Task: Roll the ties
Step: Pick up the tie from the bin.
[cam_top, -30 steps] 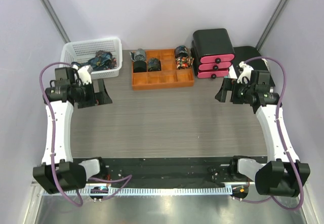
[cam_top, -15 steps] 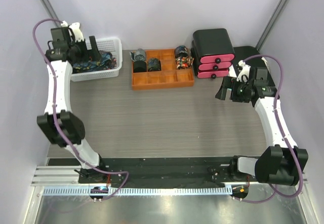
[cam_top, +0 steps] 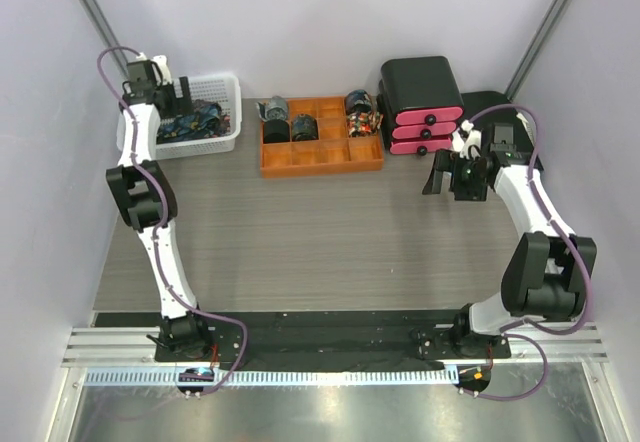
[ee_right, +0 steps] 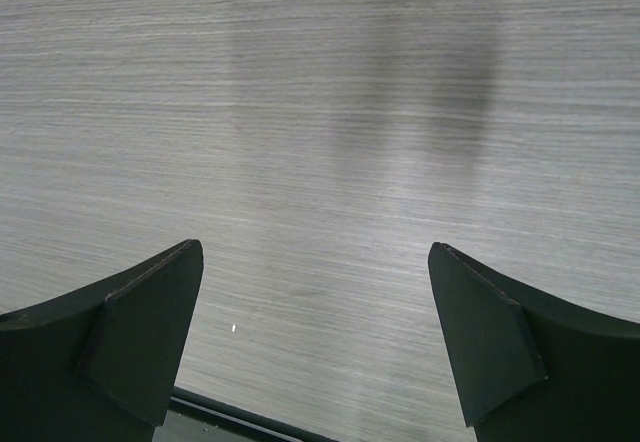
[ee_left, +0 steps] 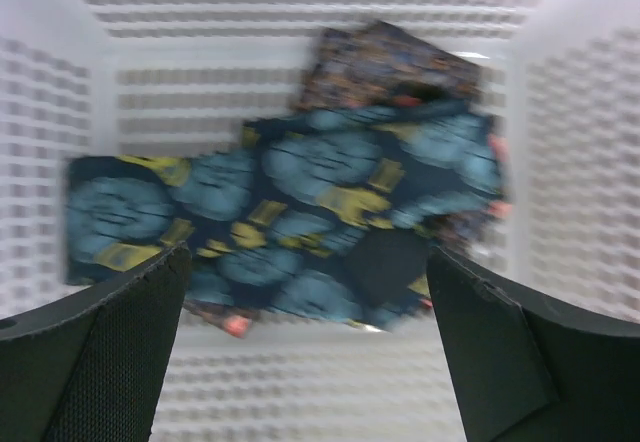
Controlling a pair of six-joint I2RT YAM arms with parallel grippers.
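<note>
The left gripper will next go down, open, into the basket onto the middle of the navy tie [cam_top: 188, 124] [ee_left: 312, 208] below it, because that tie is uncovered on top of the heap.
Unrolled ties [cam_top: 198, 119] lie heaped in a white mesh basket [cam_top: 222, 86] at the back left. In the left wrist view the top tie [ee_left: 300, 212] is navy with teal and gold shapes, and a darker red-patterned tie [ee_left: 385, 62] lies behind it. My left gripper [cam_top: 176, 94] hangs open and empty over the basket, its fingers [ee_left: 100, 352] either side of the top tie and above it. Several rolled ties [cam_top: 275, 120] sit in an orange tray [cam_top: 330, 154]. My right gripper [cam_top: 446, 174] is open and empty over the bare table [ee_right: 320, 112].
A black and pink drawer unit [cam_top: 420, 102] stands at the back right, close behind my right gripper. The basket's walls [ee_left: 580, 162] close in the left gripper on all sides. White walls surround the table.
My left arm has swung down and back from the table to above the basket. My right arm has drawn its elbow in; its gripper stays almost where it was.
</note>
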